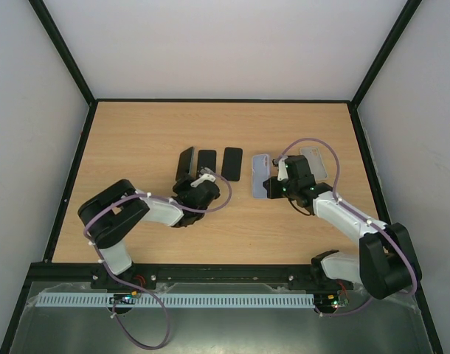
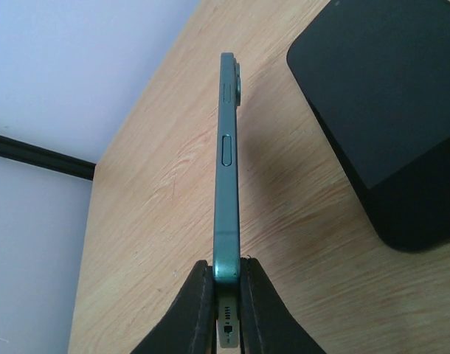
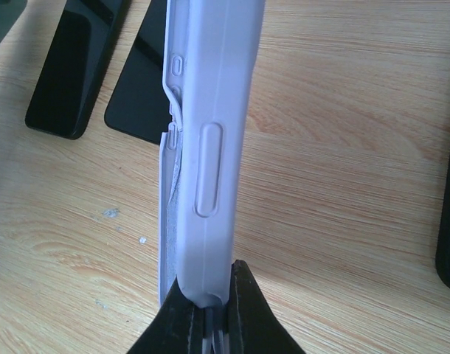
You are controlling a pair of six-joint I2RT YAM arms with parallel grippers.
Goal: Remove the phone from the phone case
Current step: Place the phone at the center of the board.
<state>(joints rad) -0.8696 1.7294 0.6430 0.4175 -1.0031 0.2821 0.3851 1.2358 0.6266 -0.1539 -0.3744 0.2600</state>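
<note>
Next, my left gripper should lower the phone onto the open wood and release its bottom end, because bare tabletop lies below the gripper, beside the nearest black phone.
My left gripper [image 1: 193, 177] is shut on the bottom end of the phone [image 1: 184, 162], which is out of the case and stands on its long edge over the table. In the left wrist view the phone [image 2: 226, 169] is edge-on, with a teal-green rim and a camera bump at its far end, pinched between my left gripper's [image 2: 226, 274] fingers. My right gripper [image 1: 274, 187] is shut on the near end of the pale lavender phone case [image 1: 260, 175]. In the right wrist view the case [image 3: 214, 133] is edge-on in my right gripper [image 3: 210, 286].
Two plain black phones [image 1: 206, 163] [image 1: 232, 164] lie flat between the arms; they also show in the right wrist view [image 3: 66, 66] [image 3: 140, 88]. Both of them [image 2: 387, 110] lie right of the held phone. A grey glossy slab [image 1: 314, 161] lies behind my right gripper.
</note>
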